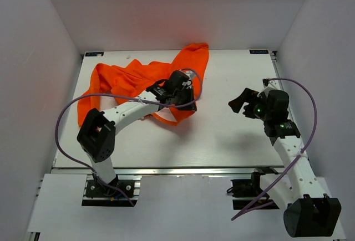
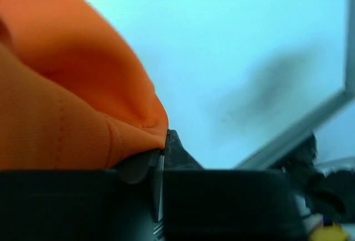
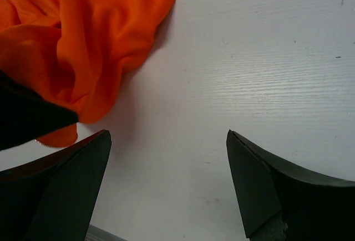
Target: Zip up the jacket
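The right gripper moves across and down onto the jacket's near fold next, since the fold is below and to its left in the top view.
The bright orange jacket (image 1: pixel 138 83) lies crumpled on the left and middle of the white table (image 1: pixel 233 136), one part reaching up toward the back edge. My left gripper (image 1: pixel 183 88) sits at the jacket's right side, its jaws pinched shut on a fold of the orange fabric (image 2: pixel 83 113). My right gripper (image 1: pixel 242 103) hovers over bare table to the right of the jacket, jaws wide open and empty; in its wrist view the jacket (image 3: pixel 83 41) lies ahead at upper left. The zipper is not clearly visible.
White walls enclose the table on three sides. A purple cable (image 1: pixel 72 113) loops off the left arm and another (image 1: pixel 310 102) off the right arm. The table's metal front rail (image 1: pixel 183 170) runs along the near edge.
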Controlling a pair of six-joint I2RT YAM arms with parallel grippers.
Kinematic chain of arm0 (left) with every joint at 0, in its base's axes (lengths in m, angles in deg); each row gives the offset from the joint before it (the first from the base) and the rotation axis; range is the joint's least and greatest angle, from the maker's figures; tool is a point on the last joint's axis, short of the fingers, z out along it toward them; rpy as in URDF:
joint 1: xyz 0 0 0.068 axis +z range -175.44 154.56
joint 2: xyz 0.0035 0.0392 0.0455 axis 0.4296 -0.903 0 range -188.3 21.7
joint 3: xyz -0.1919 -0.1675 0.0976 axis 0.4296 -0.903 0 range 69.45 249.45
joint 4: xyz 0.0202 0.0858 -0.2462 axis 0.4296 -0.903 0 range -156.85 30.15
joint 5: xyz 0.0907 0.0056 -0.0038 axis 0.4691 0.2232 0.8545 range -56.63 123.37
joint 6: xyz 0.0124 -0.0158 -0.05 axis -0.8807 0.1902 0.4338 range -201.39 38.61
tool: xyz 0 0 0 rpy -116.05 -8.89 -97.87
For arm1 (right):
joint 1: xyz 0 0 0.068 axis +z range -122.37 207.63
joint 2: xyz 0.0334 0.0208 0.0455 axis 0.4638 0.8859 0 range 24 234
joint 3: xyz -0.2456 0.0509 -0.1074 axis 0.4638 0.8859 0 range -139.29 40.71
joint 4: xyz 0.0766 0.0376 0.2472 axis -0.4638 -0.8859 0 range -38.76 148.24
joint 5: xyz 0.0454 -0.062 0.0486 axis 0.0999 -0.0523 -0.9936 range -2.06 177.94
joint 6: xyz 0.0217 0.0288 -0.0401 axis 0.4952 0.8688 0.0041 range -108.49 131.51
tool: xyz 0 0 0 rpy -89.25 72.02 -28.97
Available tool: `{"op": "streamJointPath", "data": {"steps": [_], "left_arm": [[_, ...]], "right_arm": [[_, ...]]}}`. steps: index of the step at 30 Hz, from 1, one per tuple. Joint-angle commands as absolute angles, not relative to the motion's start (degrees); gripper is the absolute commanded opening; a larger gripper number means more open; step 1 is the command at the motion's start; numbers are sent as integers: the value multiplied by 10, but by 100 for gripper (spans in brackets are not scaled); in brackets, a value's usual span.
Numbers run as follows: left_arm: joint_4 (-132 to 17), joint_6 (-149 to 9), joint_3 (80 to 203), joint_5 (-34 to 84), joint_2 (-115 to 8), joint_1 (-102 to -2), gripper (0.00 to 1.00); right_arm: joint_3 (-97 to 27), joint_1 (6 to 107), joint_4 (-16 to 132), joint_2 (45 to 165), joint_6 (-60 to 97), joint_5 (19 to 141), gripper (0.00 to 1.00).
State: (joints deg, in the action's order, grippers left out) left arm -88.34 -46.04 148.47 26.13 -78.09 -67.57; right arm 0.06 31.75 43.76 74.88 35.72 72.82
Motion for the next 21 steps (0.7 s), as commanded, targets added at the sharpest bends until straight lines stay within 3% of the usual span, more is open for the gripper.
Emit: {"op": "streamJointPath", "data": {"steps": [1, 2, 3, 4, 10, 14, 18, 21], "left_arm": [[-863, -503, 1524, 158, -793, -707, 20], [-867, -521, 1528, 157, -792, -713, 57], [-885, -531, 1535, 162, -789, -719, 84], [-896, -537, 1536, 189, -779, -725, 98], [-1026, -496, 1506, 416, -663, -702, 98], [-1083, -424, 1465, 482, -577, -583, 98], [-1129, -360, 1391, 476, -558, -431, 98], [-1112, -348, 1340, 444, -556, -357, 98]], "right_arm": [[2, 315, 456, 730, 357, 747, 89], [2, 315, 454, 731, 357, 751, 89], [-1, 315, 449, 732, 354, 753, 89], [-2, 315, 446, 737, 351, 755, 89], [-4, 316, 454, 752, 342, 711, 89], [-21, 354, 451, 766, 326, 717, 89], [-80, 557, 435, 814, 284, 853, 89], [-101, 646, 446, 868, 276, 870, 89]]}}
